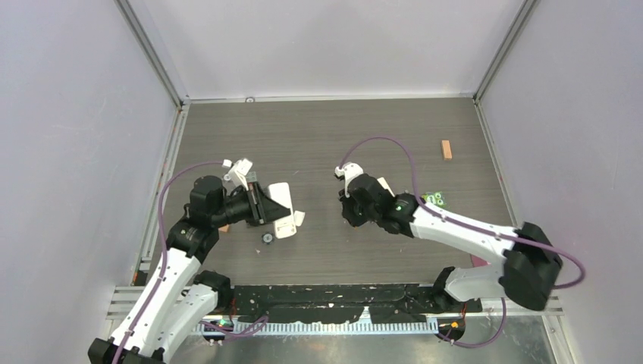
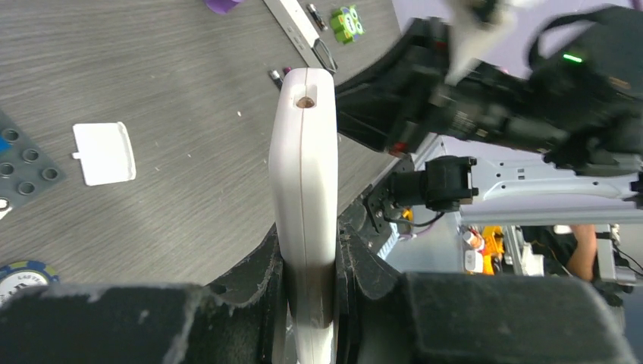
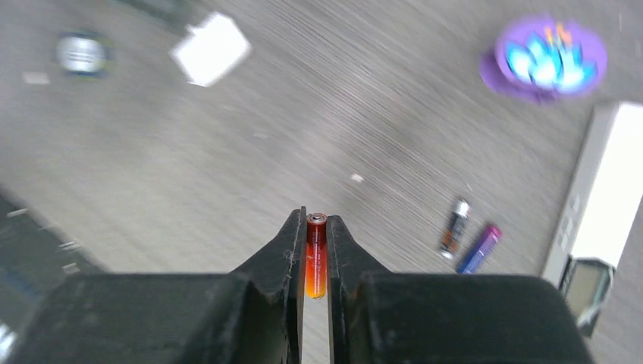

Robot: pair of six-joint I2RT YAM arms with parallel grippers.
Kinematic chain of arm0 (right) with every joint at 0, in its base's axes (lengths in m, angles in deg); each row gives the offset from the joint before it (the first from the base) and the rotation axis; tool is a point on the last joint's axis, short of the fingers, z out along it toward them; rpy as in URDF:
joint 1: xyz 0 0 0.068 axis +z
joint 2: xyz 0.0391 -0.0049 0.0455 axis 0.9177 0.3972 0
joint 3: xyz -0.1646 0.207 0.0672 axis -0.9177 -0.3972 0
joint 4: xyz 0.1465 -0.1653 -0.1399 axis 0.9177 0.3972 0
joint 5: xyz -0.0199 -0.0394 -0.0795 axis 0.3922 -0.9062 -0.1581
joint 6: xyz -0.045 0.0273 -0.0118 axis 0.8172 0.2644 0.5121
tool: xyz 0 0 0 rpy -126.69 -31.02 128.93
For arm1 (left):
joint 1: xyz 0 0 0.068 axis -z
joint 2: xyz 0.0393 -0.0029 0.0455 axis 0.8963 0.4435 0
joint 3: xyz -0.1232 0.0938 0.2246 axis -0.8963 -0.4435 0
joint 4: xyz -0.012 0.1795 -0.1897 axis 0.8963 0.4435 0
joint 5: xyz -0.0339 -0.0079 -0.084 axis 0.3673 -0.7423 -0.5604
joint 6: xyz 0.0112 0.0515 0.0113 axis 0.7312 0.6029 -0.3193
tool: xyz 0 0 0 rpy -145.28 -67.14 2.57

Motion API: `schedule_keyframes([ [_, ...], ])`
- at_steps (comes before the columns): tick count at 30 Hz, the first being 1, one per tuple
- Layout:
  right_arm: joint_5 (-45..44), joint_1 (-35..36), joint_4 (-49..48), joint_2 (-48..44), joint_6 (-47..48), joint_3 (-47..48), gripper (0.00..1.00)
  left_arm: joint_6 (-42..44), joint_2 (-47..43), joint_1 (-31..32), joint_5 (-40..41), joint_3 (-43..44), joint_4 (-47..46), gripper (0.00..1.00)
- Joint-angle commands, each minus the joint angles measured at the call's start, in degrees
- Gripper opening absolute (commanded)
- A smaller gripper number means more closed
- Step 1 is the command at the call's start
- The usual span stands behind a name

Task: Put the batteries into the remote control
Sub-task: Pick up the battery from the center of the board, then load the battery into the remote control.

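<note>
The reddish-orange battery outside the wider remote goes back and left in the top view next. My right gripper releases it onto that remote's near end (image 1: 285, 227).
My right gripper (image 3: 315, 220) is shut on the reddish-orange battery (image 3: 315, 254) and holds it lengthwise above the table. A dark battery (image 3: 453, 226) and a blue-purple battery (image 3: 480, 249) lie side by side on the table. They lie next to the long narrow white remote control (image 3: 606, 189), near its black end. The remote control also shows far off in the left wrist view (image 2: 299, 26). My left gripper (image 2: 309, 250) is shut on a wider white remote (image 2: 305, 167) and holds it edge-on above the table (image 1: 282, 196). Its face is hidden.
A loose white cover (image 2: 105, 152) lies on the table beside a grey studded plate (image 2: 23, 163) and a poker chip (image 2: 23, 277). A purple disc (image 3: 546, 54), a green brick (image 1: 434, 199) and an orange block (image 1: 446, 149) lie to the right. Walls enclose three sides.
</note>
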Motion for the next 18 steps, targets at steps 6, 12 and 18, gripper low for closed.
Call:
schedule_keyframes([
  [6, 5.3, 12.7, -15.2, -18.9, 9.3, 3.2, 0.05, 3.7, 7.6, 0.1, -10.4, 8.7, 7.0, 0.0],
  [12, 7.1, 19.0, -21.9, -20.0, 12.5, 5.0, 0.05, -0.4, 10.4, 0.1, -16.5, 9.5, 5.0, 0.0],
  [18, 12.7, 23.7, -23.3, -15.8, 15.1, 8.4, 0.06, -0.8, 10.0, 0.1, -19.1, 10.3, 7.0, 0.0],
])
